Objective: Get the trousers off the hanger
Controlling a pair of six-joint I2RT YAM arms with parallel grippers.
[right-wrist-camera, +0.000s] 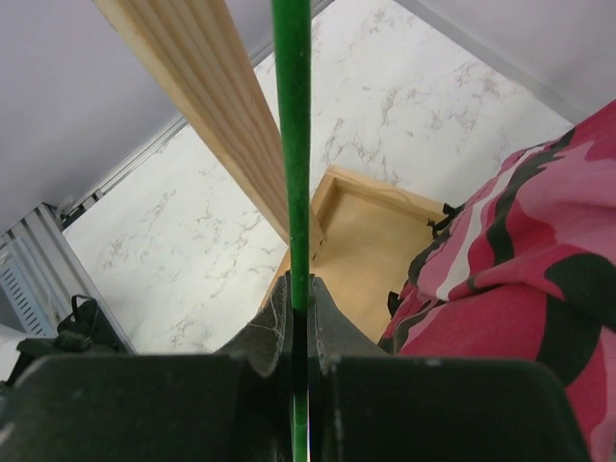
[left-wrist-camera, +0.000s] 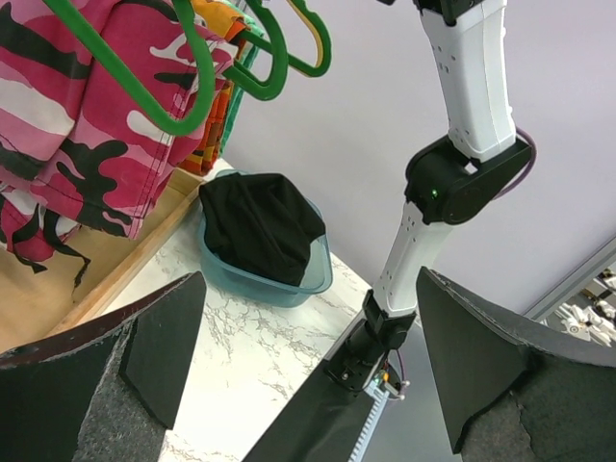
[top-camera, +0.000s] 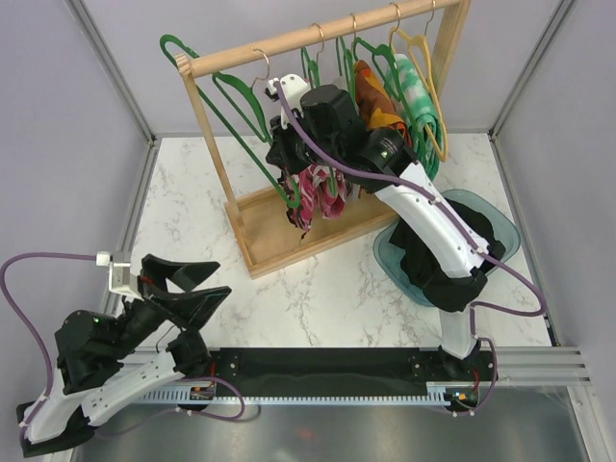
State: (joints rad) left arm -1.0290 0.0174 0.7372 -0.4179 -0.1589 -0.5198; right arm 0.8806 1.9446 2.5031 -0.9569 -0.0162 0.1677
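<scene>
I should next move my right gripper slightly outward and toward the wooden post (right-wrist-camera: 214, 101) and let go of the green bar (right-wrist-camera: 292, 115) there, because the camouflage trousers crowd the bar's other side.
The pink-white-dark camouflage trousers (top-camera: 318, 192) hang from a green hanger low on the wooden rack (top-camera: 308, 37). My right gripper (top-camera: 287, 154) is shut on a thin green hanger bar (right-wrist-camera: 292, 115); in the right wrist view the jaws (right-wrist-camera: 298, 289) pinch it, with the camouflage trousers (right-wrist-camera: 520, 269) just to the right. Whether this bar carries them I cannot tell. The plain black trousers (top-camera: 433, 245) lie in a teal basin (top-camera: 500, 219). Orange-patterned (top-camera: 371, 96) and green-white trousers (top-camera: 414, 87) hang further right. My left gripper (top-camera: 192, 289) is open and empty, high at the near left (left-wrist-camera: 310, 289). Grey trousers are not in view.
An empty green hanger (top-camera: 226, 96) hangs at the rack's left end, and a yellow hanger (top-camera: 433, 106) at the right. The rack's wooden base (top-camera: 265, 231) sits on the marble table. The left post (right-wrist-camera: 212, 106) runs just behind the gripped bar. Walls enclose the table.
</scene>
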